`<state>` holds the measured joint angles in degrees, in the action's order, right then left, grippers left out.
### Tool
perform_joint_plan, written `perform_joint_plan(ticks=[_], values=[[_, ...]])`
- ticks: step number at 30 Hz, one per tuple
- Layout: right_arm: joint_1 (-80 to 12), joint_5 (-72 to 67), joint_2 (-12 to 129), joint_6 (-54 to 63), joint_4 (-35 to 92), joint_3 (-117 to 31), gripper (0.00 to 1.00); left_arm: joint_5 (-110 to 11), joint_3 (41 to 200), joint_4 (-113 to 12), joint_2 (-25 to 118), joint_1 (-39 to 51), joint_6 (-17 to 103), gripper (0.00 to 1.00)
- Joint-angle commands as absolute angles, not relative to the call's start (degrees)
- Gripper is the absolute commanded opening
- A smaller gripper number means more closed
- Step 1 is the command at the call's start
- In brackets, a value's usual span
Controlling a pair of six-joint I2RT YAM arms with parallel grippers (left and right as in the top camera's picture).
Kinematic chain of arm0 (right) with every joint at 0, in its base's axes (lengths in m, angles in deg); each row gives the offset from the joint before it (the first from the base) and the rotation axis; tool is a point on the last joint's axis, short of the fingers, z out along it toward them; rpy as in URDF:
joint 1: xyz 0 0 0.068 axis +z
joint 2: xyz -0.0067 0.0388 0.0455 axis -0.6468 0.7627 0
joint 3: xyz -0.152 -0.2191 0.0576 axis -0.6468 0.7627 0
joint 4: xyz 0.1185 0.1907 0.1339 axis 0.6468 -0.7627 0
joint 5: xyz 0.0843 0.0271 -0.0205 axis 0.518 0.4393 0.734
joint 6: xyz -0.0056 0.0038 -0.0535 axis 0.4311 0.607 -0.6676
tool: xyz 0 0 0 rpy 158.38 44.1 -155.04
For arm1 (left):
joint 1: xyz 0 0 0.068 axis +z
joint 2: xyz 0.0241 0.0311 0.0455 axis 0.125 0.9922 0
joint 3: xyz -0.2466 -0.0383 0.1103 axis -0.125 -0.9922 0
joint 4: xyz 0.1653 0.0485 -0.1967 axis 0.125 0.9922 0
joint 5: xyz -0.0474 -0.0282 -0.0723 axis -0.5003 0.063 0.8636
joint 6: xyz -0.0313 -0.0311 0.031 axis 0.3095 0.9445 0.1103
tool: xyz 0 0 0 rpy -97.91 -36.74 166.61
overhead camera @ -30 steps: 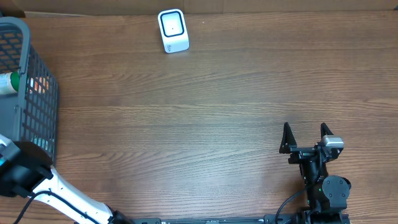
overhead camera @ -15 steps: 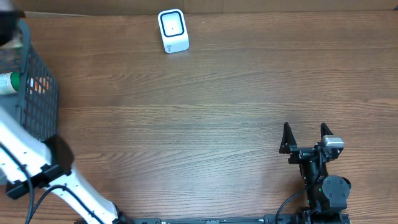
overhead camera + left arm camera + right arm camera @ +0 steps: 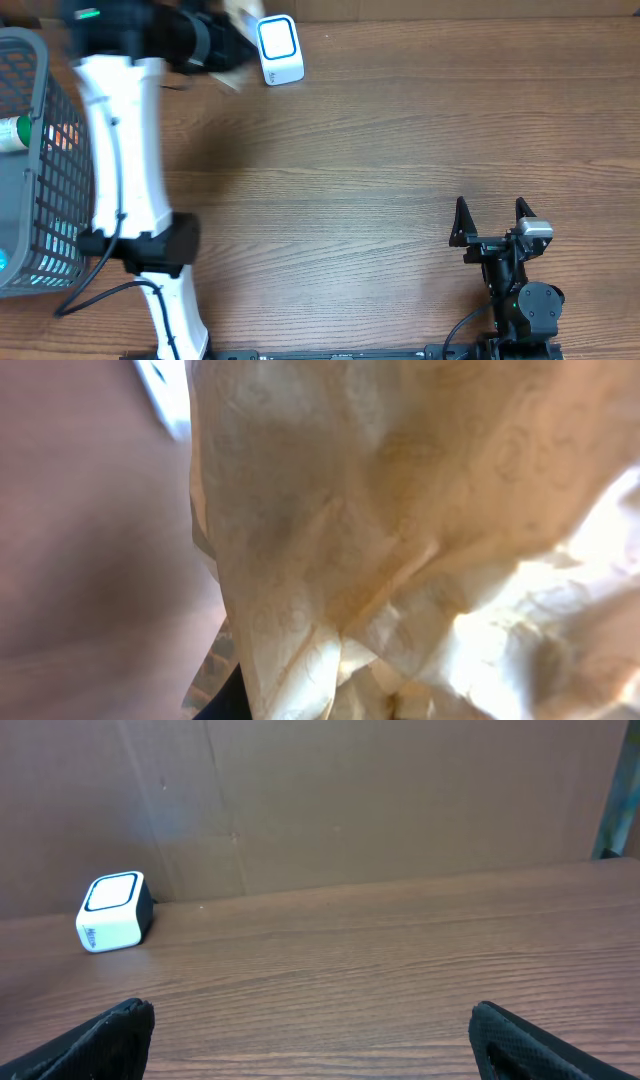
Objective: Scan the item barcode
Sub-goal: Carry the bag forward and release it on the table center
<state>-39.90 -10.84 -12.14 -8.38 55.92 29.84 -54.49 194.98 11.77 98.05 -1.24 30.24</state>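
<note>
My left gripper should next carry the packet back from beside the scanner and down onto the middle of the table (image 3: pixel 328 172), where there is room on the open wood.
The white barcode scanner (image 3: pixel 278 48) stands at the far edge of the table, its window facing up; it also shows far left in the right wrist view (image 3: pixel 113 909). My left gripper (image 3: pixel 222 45) is blurred just left of it, shut on the item, a pale cream crinkled packet (image 3: pixel 238 14). That packet (image 3: pixel 400 510) fills the left wrist view and hides the fingers; a white-blue corner of the scanner (image 3: pixel 168 395) shows at the top left. No barcode is visible. My right gripper (image 3: pixel 492 218) rests open near the front right, nothing between its fingers (image 3: pixel 310 1040).
A grey mesh basket (image 3: pixel 60 190) stands at the left edge with a green-capped bottle (image 3: pixel 12 133) and an orange thing (image 3: pixel 62 137) inside. My white left arm (image 3: pixel 125 150) stretches from the front edge to the back, beside the basket.
My left arm has swung fast from the front left, up past the basket, to the back of the table beside the scanner, carrying the packet. The right arm has not moved.
</note>
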Motion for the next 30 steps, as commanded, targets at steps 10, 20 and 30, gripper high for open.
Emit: perform_joint_plan(ticks=[10, 20, 30], values=[[-40.0, -11.1, -12.4, -8.6, 56.3, 30.4, 1.00, -62.9, 162.2, 6.0, 97.0, -17.1, 31.9, 0.05], [-40.0, -11.1, -12.4, -8.6, 56.3, 30.4, 1.00, -81.6, 143.2, -3.2, 97.0, -24.9, 42.2, 0.04], [-40.0, -11.1, -12.4, -8.6, 56.3, 30.4, 1.00, -82.9, 140.3, -4.5, 97.0, -26.2, 42.6, 0.77]])
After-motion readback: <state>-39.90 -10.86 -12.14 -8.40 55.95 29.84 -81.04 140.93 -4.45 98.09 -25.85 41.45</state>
